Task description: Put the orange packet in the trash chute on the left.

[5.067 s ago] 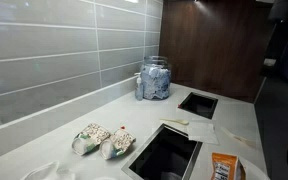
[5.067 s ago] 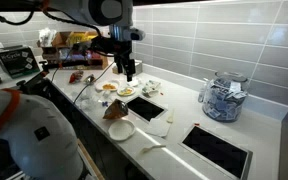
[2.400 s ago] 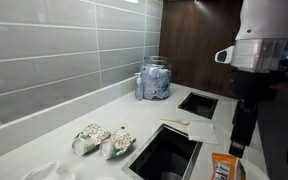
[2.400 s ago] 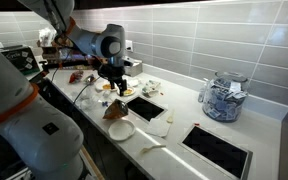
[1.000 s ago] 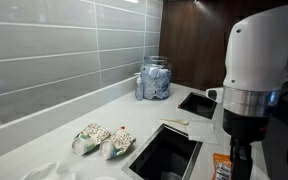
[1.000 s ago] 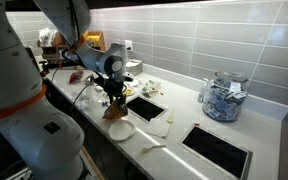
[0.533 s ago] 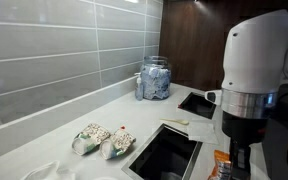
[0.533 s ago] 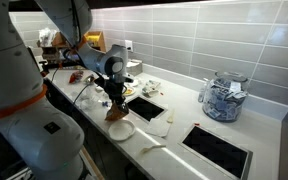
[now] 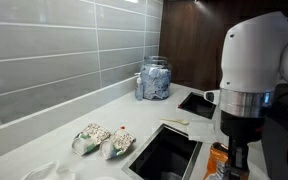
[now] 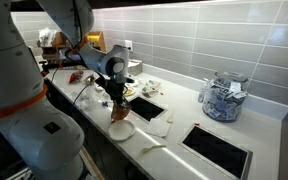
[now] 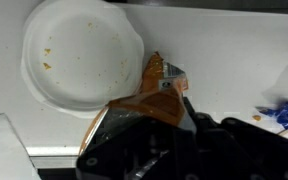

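My gripper is still too low with the orange packet (image 9: 217, 158), and the packet is outside the dark chute opening (image 9: 166, 155) beside the white plate. So I need to raise my gripper, carry it over that opening, and then release.
The orange packet (image 11: 147, 92) is pinched at one end between the dark fingers of my gripper (image 11: 156, 108), which is shut on it. In both exterior views the arm stands upright over the counter's front edge, with the gripper (image 9: 233, 164) (image 10: 118, 106) down at the packet (image 9: 217, 158) (image 10: 119, 114). The left trash chute (image 9: 166, 155) (image 10: 147, 108) is a dark square opening in the counter right beside the packet. The fingertips themselves are hidden under the packet in the wrist view.
A second chute opening (image 9: 197, 103) (image 10: 216, 150) lies further along. A glass jar of blue sachets (image 9: 154, 80) (image 10: 222, 100) stands by the wall. A white plate (image 11: 79, 55) (image 10: 122, 130) sits beside the packet. Crushed patterned paper cups (image 9: 104, 140) and a napkin (image 9: 187, 125) are nearby.
The jaws have closed onto the orange packet, whose held end has come up slightly off the counter. The arm has come down and moved a little sideways.
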Robot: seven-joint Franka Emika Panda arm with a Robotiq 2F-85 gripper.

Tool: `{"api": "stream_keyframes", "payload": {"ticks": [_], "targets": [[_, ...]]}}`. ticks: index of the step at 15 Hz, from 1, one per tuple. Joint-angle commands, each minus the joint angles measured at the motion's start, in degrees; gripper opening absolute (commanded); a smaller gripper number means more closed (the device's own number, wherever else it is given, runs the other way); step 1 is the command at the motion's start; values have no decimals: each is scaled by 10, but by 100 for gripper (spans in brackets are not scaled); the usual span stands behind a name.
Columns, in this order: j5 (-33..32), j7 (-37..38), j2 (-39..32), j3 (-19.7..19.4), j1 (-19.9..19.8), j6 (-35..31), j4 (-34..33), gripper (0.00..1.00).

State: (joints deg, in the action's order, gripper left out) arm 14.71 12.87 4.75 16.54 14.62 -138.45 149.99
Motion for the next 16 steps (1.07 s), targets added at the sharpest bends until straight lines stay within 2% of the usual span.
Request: {"api": "stream_keyframes", "payload": {"ticks": [1,7,16], "targets": [[17,-6,4,-7,4,-4,-5,0],[-37,52,81,-6,-4,33,-42,0],[-81,86,124,2,-14,38,-63,0]]}}
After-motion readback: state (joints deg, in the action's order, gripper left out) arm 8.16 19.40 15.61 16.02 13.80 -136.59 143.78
